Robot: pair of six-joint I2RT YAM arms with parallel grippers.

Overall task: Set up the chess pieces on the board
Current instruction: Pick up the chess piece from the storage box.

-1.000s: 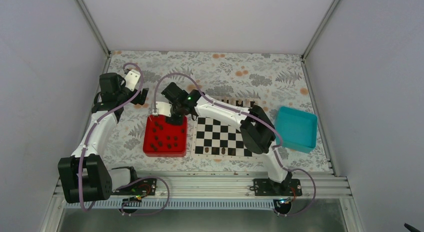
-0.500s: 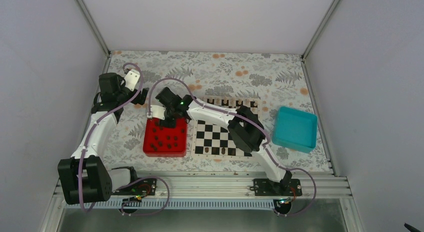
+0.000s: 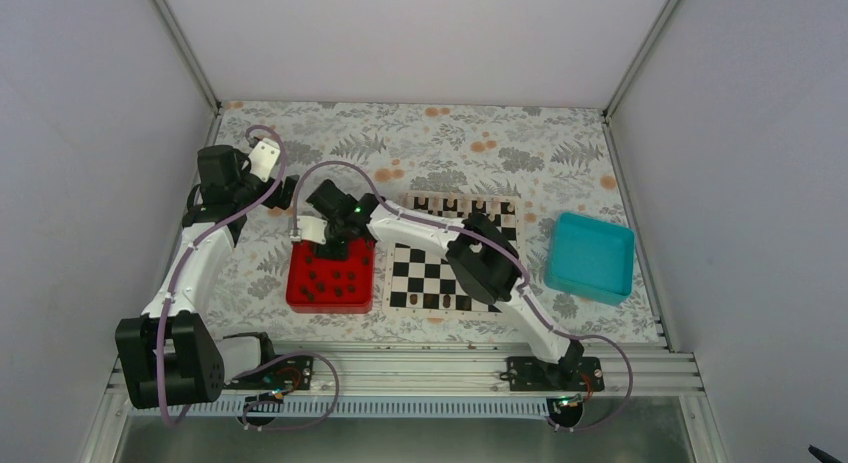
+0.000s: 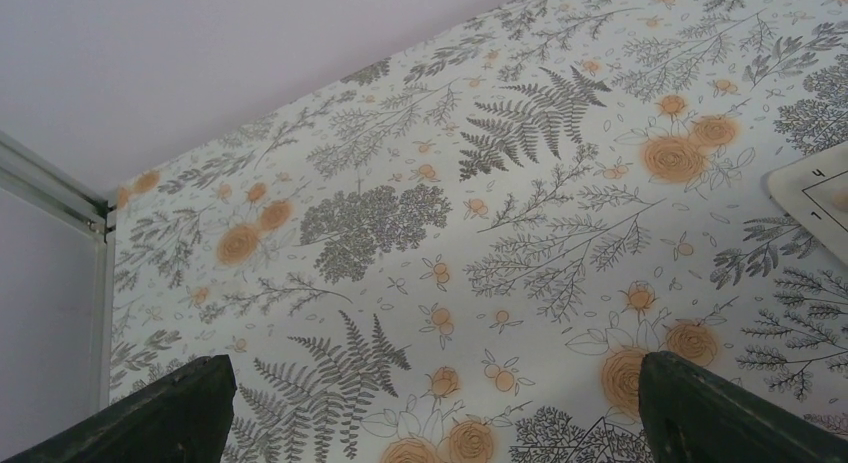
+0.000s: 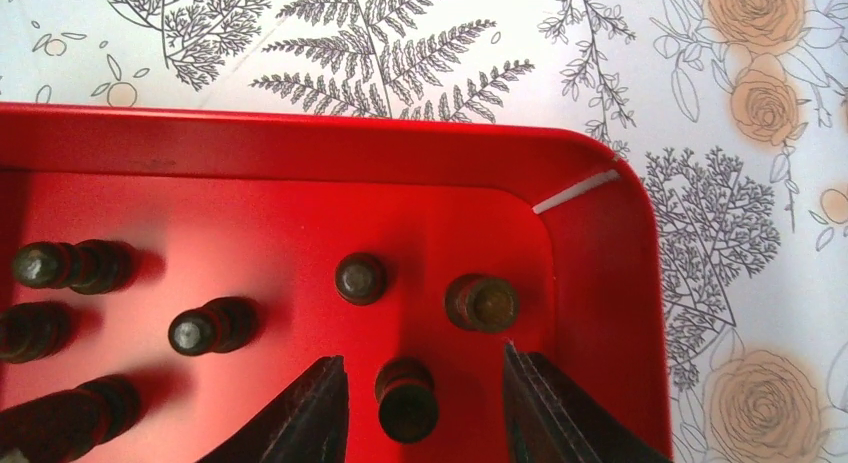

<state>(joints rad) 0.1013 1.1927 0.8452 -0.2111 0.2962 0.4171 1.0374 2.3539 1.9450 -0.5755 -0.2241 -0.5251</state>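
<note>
The right gripper moves down into the red tray (image 3: 330,308) next, then closes on the dark chess piece between its fingers.
Several dark chess pieces (image 3: 335,280) stand in a red tray (image 3: 330,308) left of the board (image 3: 450,271). About three dark pieces (image 3: 430,301) stand on the board's near row. My right gripper (image 3: 333,247) hangs over the tray's far end. In the right wrist view it (image 5: 422,361) is open, and one dark piece (image 5: 407,403) stands between the fingers, untouched. Two more pieces (image 5: 481,302) stand just beyond, near the tray's corner (image 5: 590,213). My left gripper (image 3: 285,193) is open and empty over the floral cloth; in the left wrist view it (image 4: 432,358) holds nothing.
Pale-topped pieces (image 3: 465,205) stand in a row along the board's far edge. A teal tray (image 3: 592,256) lies right of the board. A corner of the board's cream border (image 4: 810,188) shows at the right of the left wrist view. Walls close in on three sides.
My right arm has swung left, and its gripper has moved from the tray's far right part toward its far left. The left arm has not moved.
</note>
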